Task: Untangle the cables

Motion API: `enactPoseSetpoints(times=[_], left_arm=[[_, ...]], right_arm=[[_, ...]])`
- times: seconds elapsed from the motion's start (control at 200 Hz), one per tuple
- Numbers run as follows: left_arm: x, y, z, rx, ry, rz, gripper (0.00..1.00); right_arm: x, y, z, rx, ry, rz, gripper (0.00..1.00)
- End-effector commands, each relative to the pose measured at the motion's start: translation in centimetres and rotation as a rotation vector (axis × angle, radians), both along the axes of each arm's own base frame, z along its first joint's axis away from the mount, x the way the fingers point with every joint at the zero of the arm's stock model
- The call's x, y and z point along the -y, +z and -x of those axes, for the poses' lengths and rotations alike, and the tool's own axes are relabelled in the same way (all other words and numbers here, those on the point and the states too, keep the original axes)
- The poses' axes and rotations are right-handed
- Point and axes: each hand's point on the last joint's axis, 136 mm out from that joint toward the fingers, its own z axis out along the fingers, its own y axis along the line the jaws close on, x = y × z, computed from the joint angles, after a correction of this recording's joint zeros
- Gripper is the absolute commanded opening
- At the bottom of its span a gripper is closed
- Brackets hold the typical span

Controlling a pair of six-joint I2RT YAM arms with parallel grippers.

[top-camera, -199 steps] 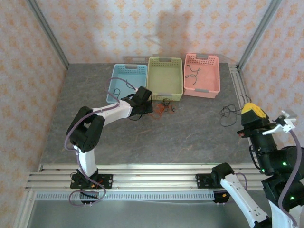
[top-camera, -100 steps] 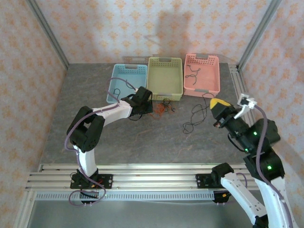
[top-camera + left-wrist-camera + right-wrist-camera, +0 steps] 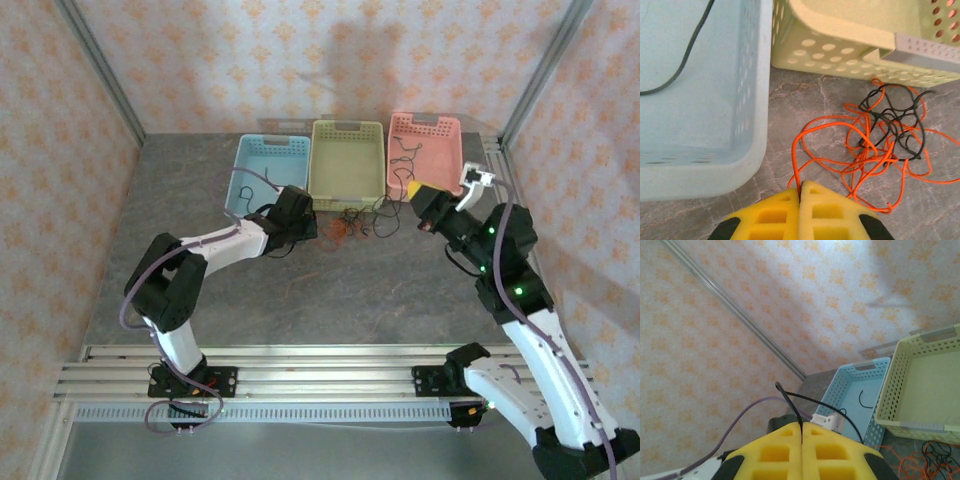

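Note:
The thin black cable goes outward and across the green basket, over the blue basket (image 3: 272,165) (image 3: 858,390), next. My right gripper then releases it, since a dark cable lies over there.
The cables lie as a small tangle (image 3: 348,226) on the table in front of the green basket. In the left wrist view it is a loose orange-red cable (image 3: 860,150) knotted with a black cable (image 3: 896,117). My left gripper (image 3: 312,228) is low at the tangle's left side and shut on a strand of the orange-red cable (image 3: 801,187). My right gripper (image 3: 412,189) hovers in front of the pink basket, shut on a thin black cable (image 3: 784,392) that loops up out of its pads (image 3: 801,426) and hangs down toward the tangle (image 3: 386,212).
Three baskets stand in a row at the back: blue (image 3: 272,141), green (image 3: 347,126), pink (image 3: 425,120). A dark cable lies in the blue one (image 3: 685,55) and another in the pink one (image 3: 405,152). Walls close in on three sides.
My right arm swung from the far right edge leftward and toward the back, carrying the black cable along. The left gripper stayed at the tangle.

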Motion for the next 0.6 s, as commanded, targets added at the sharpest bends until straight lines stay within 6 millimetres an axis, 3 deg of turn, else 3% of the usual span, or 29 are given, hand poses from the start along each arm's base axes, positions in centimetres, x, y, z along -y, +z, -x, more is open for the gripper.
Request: enactPoseSetpoints(times=[0.0,0.365,0.596], left_arm=[[-0.4,2.0,-0.3,0.070,0.027,0.047,0.00],[-1.9,3.5,0.5,0.139,0.071,0.076,0.00],[-2.8,4.1,1.0,0.171,0.097,0.086,0.00]], right_arm=[[-0.4,1.4,-2.0,0.062,-0.014,-0.051,0.00],[-3.0,0.3,-10.4,0.016,-0.031,-0.105,0.00],[-6.5,-1.9,-16.5,-0.044,0.037,-0.157,0.00]])
